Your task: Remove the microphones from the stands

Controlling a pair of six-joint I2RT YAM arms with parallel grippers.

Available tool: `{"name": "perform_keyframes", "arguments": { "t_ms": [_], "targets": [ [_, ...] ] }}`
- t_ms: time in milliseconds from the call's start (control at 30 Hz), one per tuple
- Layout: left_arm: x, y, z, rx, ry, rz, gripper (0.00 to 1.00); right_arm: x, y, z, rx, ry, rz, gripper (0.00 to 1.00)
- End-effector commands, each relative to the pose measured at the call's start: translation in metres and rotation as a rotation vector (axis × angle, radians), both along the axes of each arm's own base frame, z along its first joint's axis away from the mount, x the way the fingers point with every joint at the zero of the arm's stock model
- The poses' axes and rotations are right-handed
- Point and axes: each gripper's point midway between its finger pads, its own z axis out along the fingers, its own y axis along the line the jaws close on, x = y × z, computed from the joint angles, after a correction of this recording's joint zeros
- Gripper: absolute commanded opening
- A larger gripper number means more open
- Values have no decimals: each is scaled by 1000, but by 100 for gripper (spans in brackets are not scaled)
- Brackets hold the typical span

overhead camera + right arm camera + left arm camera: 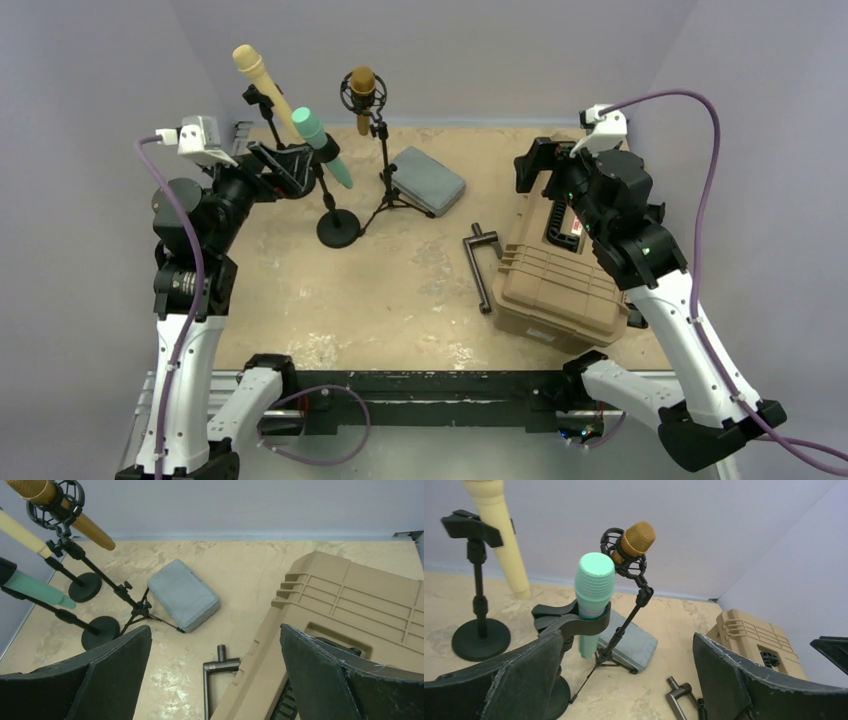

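The slim part of the pole below the shock mount is bare, so I should next move my right gripper to the left in the top view, onto the tripod stand's pole (385,152) (95,573) there.
A mint green microphone (322,145) sits tilted in the black clip (574,622) of a round-base stand (338,229). It also shows in the left wrist view (594,587). My left gripper (287,167) is open and empty, just left of the clip; in its wrist view (629,677) the clip lies by the left finger. A gold microphone (362,95) hangs in a shock mount on a tripod stand. A cream microphone (262,85) sits on a third stand at the back left. My right gripper (535,165) is open and empty above the tan case (560,270).
A grey case (430,180) lies behind the tripod's legs. A bent metal handle (482,262) lies on the table left of the tan case. In the right wrist view, the tan case (350,610) and handle (215,667) lie below the open fingers.
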Motion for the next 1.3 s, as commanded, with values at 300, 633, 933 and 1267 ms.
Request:
{"name": "perform_keyframes", "arguments": {
  "t_ms": [300,633,933,1267],
  "targets": [
    [18,-49,-12,-31,75,-261,100,5,99,4,127,-65,401,98],
    [9,-45,-9,-10,74,-242,100,39,235,-3,132,-163,547,99],
    [8,-43,-9,-1,67,-227,100,110,286,-21,113,-232,430,88],
    [0,-57,-7,7,61,-276,100,139,299,-66,55,-286,393,71]
  ]
}}
